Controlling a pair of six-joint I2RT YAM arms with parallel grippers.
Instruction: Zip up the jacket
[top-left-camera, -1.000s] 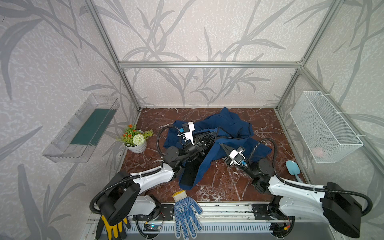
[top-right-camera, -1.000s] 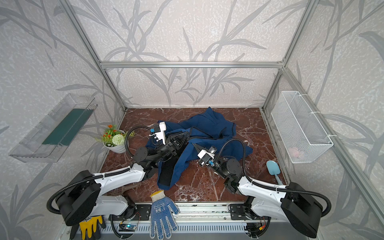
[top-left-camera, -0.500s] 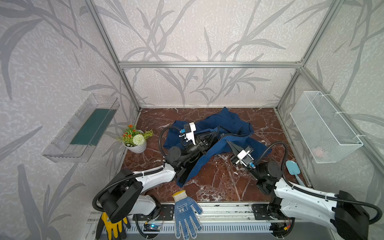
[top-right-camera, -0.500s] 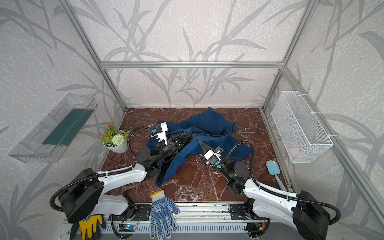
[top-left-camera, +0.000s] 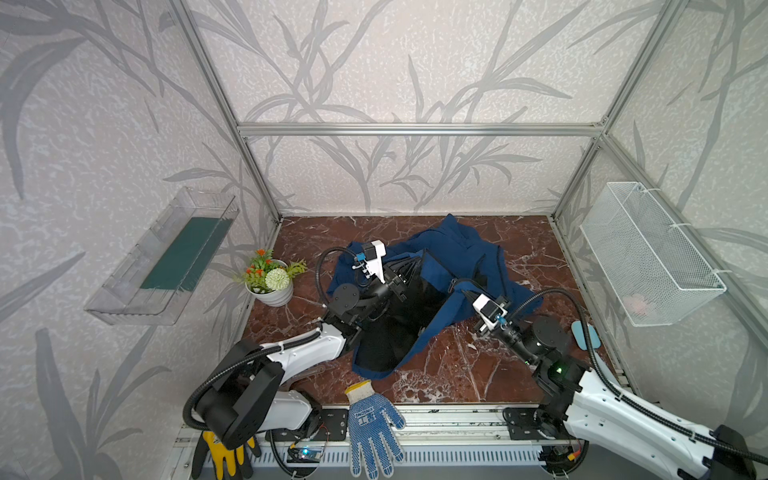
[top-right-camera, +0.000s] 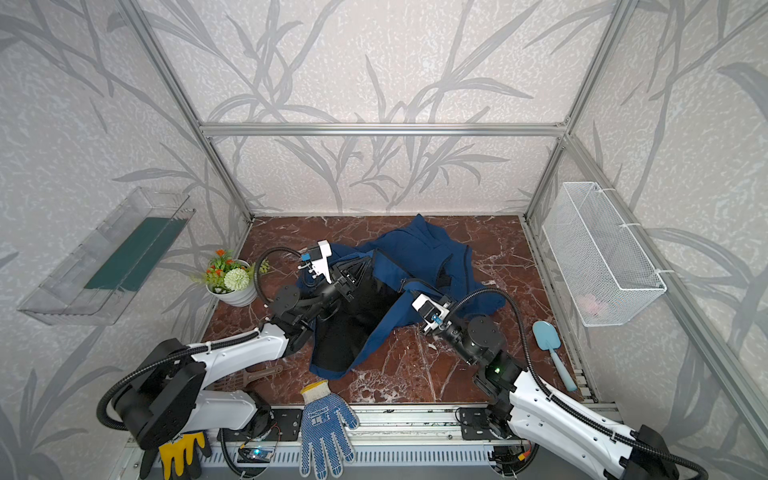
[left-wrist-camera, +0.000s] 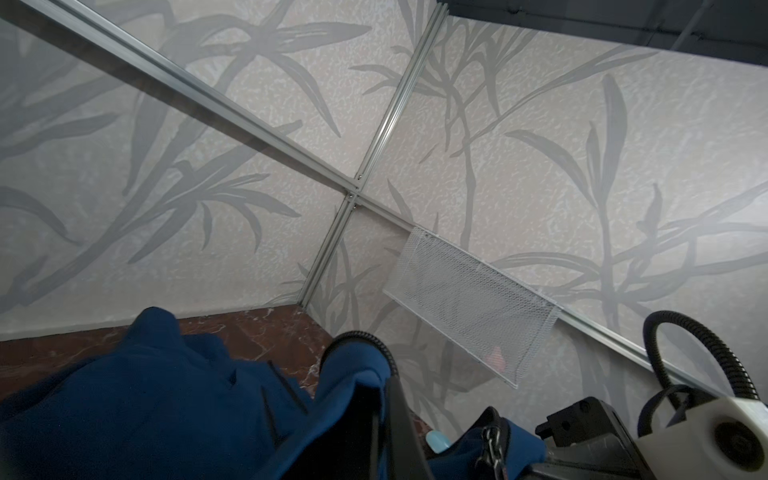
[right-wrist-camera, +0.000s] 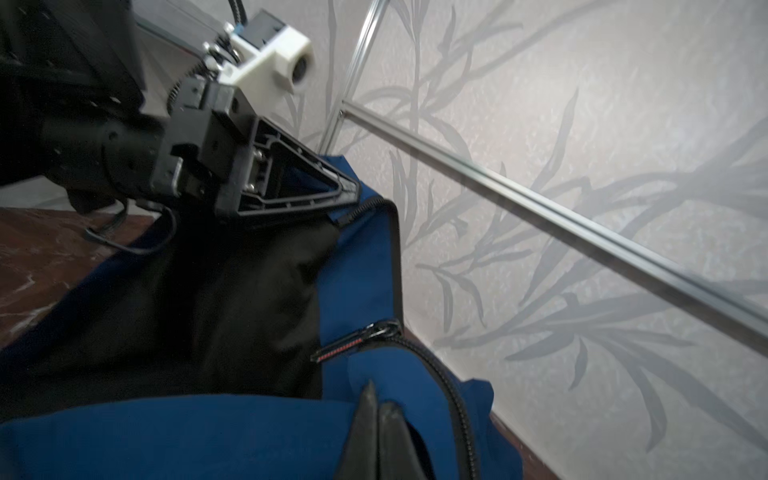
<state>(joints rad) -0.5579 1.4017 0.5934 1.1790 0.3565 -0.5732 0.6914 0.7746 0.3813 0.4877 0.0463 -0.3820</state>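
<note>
Next, my right gripper will pull down and back to straighten the crumpled jacket, releasing its hem on bare marble floor, which lies below the gripper toward my base.
The navy blue jacket (top-left-camera: 453, 253) lies crumpled on the marble floor, its front spread apart so the black lining (top-left-camera: 395, 324) shows. My left gripper (top-left-camera: 422, 257) is shut on one front edge of the jacket (left-wrist-camera: 124, 395) and holds it up; in the left wrist view its tips (left-wrist-camera: 384, 384) pinch blue fabric beside the zipper teeth. My right gripper (top-left-camera: 464, 292) is shut on the opposite front panel (right-wrist-camera: 208, 436), tips (right-wrist-camera: 376, 397) pressed together on the cloth. A zipper slider with a red-striped pull (right-wrist-camera: 353, 341) sits just beyond them.
A potted flower (top-left-camera: 270, 282) stands left of the jacket. A blue-dotted glove (top-left-camera: 372, 428) and a yellow glove (top-left-camera: 220, 457) lie at the front rail. A light blue scoop (top-right-camera: 548, 340) lies at the right. A wire basket (top-left-camera: 648, 257) and a clear shelf (top-left-camera: 166, 257) hang on the walls.
The right arm has swung to the right with its jacket edge, drawing the front wider apart and baring more black lining. The left gripper has lifted its edge slightly.
</note>
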